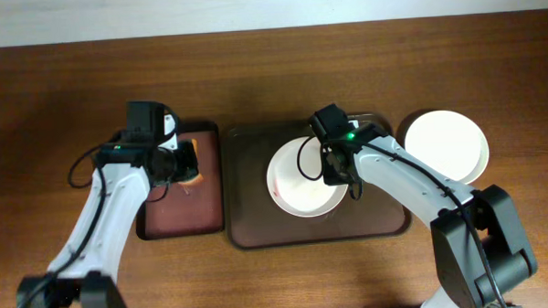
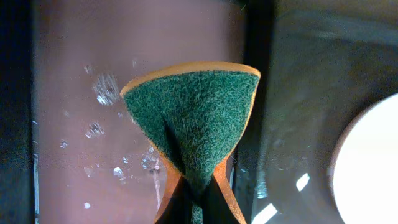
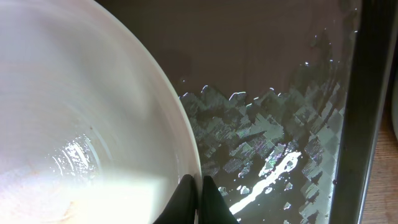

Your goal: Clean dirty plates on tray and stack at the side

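Note:
I will lift my right gripper, move it across past the tray's edge and lower its plate onto the clean white plate [image 1: 445,144] to let go of it, because that one starts the stack.
A white plate [image 1: 298,181] lies on the dark brown tray [image 1: 258,229]; a red streak shows at its left rim. My right gripper [image 1: 340,174] is shut on this plate's right rim, one finger inside and one outside, as the right wrist view [image 3: 198,186] shows over the plate [image 3: 81,112] and wet tray [image 3: 273,93]. A clean white plate [image 1: 445,144] sits on the table right of the tray. My left gripper [image 1: 185,166] is shut on a green-and-orange sponge [image 2: 196,118], folded, over the small reddish-brown tray [image 2: 81,93]. The third plate is not visible.
The small black-rimmed reddish-brown tray [image 1: 180,217] lies left of the big tray, with water drops on it. Cables run along both arms. The table's far edge meets a pale wall at the top of the overhead view.

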